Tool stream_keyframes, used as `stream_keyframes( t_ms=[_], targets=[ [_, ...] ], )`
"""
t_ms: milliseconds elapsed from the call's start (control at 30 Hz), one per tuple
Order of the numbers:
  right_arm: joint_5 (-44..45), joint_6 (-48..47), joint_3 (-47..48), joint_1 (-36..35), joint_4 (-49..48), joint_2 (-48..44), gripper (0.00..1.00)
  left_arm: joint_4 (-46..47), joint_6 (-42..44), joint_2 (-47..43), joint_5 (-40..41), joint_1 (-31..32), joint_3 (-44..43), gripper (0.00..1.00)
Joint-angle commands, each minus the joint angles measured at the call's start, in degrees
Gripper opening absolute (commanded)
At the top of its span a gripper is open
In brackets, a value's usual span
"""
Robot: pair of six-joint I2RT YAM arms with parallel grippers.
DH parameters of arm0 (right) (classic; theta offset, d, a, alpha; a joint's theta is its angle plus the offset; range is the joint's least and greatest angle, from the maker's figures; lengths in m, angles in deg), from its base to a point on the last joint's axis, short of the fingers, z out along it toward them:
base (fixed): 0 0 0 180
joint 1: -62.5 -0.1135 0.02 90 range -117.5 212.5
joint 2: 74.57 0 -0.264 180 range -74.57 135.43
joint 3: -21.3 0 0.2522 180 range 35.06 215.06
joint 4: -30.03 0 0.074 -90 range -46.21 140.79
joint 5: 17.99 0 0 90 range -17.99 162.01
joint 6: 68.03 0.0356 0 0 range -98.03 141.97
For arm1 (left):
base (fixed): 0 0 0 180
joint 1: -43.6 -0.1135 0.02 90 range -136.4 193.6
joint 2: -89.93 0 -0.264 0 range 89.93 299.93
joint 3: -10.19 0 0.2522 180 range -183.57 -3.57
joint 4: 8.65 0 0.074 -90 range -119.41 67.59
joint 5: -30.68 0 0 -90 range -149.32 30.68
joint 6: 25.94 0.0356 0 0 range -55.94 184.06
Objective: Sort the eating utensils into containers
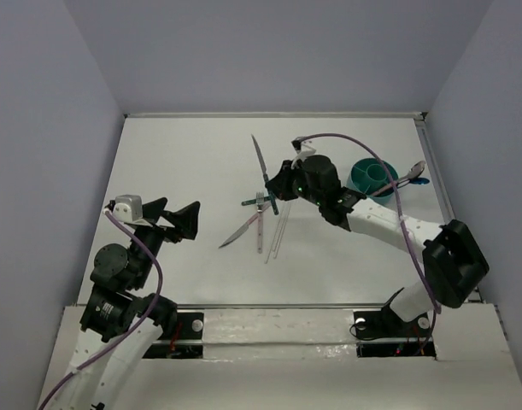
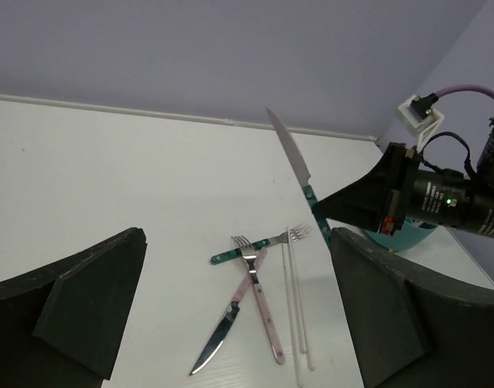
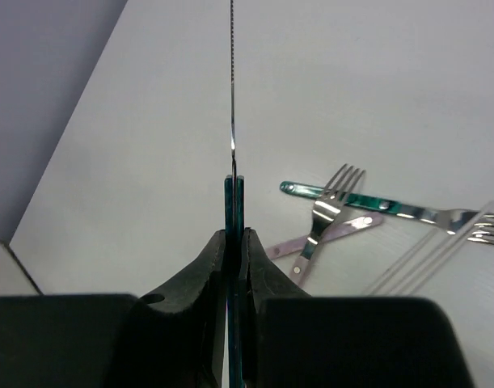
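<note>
I will next move my right gripper to the right in the top view, turning it outward, and let go of the teal-handled knife inside the teal cup (image 1: pixel 369 179), where there's room beside the spoon.
My right gripper (image 3: pixel 233 236) is shut on the teal handle of a serrated knife (image 3: pixel 231 89), held off the table with its blade pointing away; from above the right gripper (image 1: pixel 276 184) hangs over the pile. On the table lie a teal-handled fork (image 2: pixel 255 247), a pink-handled fork (image 2: pixel 265 307), a pink-handled knife (image 2: pixel 221 333) and two white chopsticks (image 2: pixel 295 323). The teal cup (image 1: pixel 369 179) stands to the right, with a silver spoon (image 1: pixel 413 172) resting across its rim. My left gripper (image 1: pixel 177 213) hovers open to the left of the pile, holding nothing.
Grey walls enclose the white table (image 1: pixel 184 162) on three sides. The right arm's purple cable (image 1: pixel 389 184) arcs over the cup. A dark blue piece (image 1: pixel 419 181) lies by the cup's right side.
</note>
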Motion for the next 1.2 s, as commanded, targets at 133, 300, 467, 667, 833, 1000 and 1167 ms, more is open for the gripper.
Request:
stream_keyframes(
  t_ms=[133, 300, 467, 667, 833, 1000, 1167],
  targets=[
    [14.28, -2.32, -8.89, 2.04, -8.89, -16.63, 0.00, 5.07, -3.47, 2.57, -4.05, -0.36, -1.30, 0.99],
    [29.32, -9.69, -13.37, 4.58, -11.60, -28.06, 0.00, 6.03, -4.62, 4.06, -6.68, -0.36, -1.04, 0.99],
    [38.23, -16.73, -17.50, 12.21, -19.17, -29.49, 0.00, 5.16, -3.92, 4.33, -6.78, -0.36, -1.12, 0.99],
    [41.31, -22.16, -19.18, 21.46, -29.71, -23.36, 0.00, 4.89, -2.95, 4.59, -6.77, -0.36, -1.12, 0.99],
    [42.20, -33.34, -20.23, 25.07, -43.58, -16.58, 0.00, 4.80, -2.51, 4.15, -6.95, -0.36, -1.30, 0.99],
    [37.54, -34.40, -18.48, 25.60, -44.31, -8.07, 0.00, 4.80, -2.25, 3.98, -6.95, -0.36, -1.30, 0.99],
    [36.75, -35.28, -17.86, 25.60, -44.84, -3.48, 0.00, 4.63, -2.07, 3.89, -6.69, 0.16, -1.30, 0.99]
  ],
)
